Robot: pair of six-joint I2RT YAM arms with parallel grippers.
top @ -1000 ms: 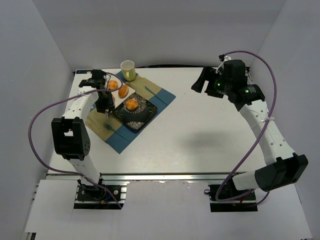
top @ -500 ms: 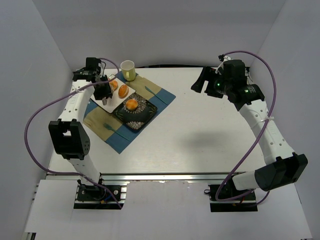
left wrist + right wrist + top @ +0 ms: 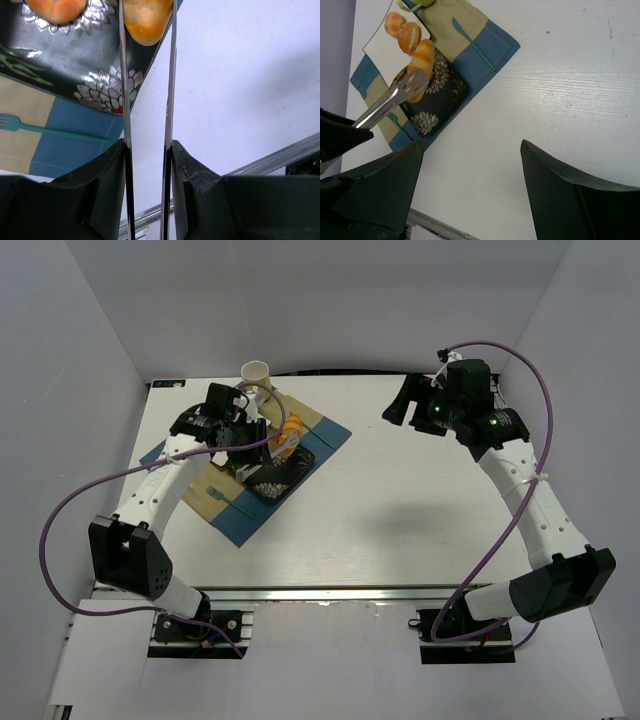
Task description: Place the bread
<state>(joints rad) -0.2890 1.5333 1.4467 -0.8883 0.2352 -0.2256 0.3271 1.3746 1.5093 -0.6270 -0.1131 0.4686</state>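
I should move my left gripper back and down over the black plate's bare flowered corner [image 3: 107,84] to open the tongs [image 3: 171,75] and release the roll, because the held roll hangs over the plate's edge.
My left gripper [image 3: 243,427] [image 3: 147,145] is shut on a pair of metal tongs [image 3: 171,75]. The tongs pinch an orange bread roll [image 3: 148,21] at their tips and hold it over the far edge of the black flowered plate [image 3: 75,65]. Another roll [image 3: 57,7] lies on that plate. From the right wrist view the held roll [image 3: 421,59] hangs above the black plate [image 3: 440,95], and two more rolls [image 3: 409,36] sit on the white plate [image 3: 380,50]. My right gripper [image 3: 471,145] is open and empty, high above the table at the back right [image 3: 415,405].
A blue and tan placemat [image 3: 232,515] lies under both plates, with a teal knife [image 3: 472,37] and a teal fork [image 3: 50,132] on it. A pale cup [image 3: 256,373] stands on the back corner of the mat. The table's front rail [image 3: 280,152] is close by.
My left arm has swung from the white plate to the right, over the black plate, with a roll held in the tongs. The right arm has not moved.
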